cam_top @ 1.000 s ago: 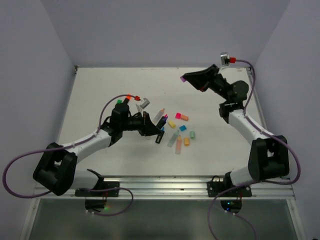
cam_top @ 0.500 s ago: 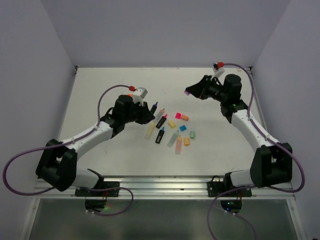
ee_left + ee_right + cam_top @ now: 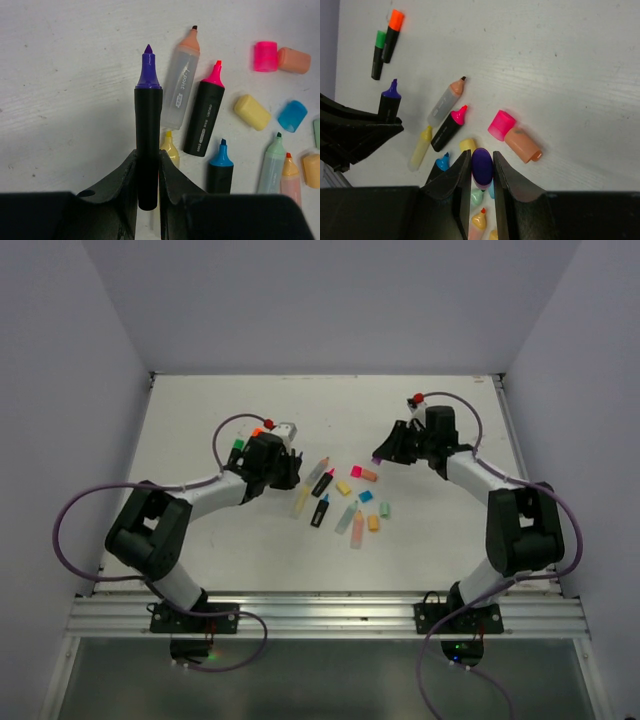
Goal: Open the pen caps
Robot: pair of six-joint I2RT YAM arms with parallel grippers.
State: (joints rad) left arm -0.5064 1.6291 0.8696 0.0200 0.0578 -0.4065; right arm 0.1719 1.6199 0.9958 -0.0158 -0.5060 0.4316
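Note:
The left gripper lays the black pen down on the bare tabletop beside the peach-tipped clear pen next and releases it, since the purple cap is already off.
My left gripper is shut on a black pen with a bare purple tip, which points away from it just above the table. My right gripper is shut on the purple pen cap, held over the cluster. In the top view the left gripper and the right gripper flank that cluster. Several uncapped pens lie there, among them a pink-tipped black one and a peach-tipped clear one. Loose pink, orange, yellow and blue caps lie beside them.
Two capped black pens, one green and one orange, lie side by side at the left, behind my left gripper. White table is walled at the back and sides.
The right arm came down from high at the back to the cluster's right edge, still holding the purple cap. The left arm drew back left with the purple-tipped pen.

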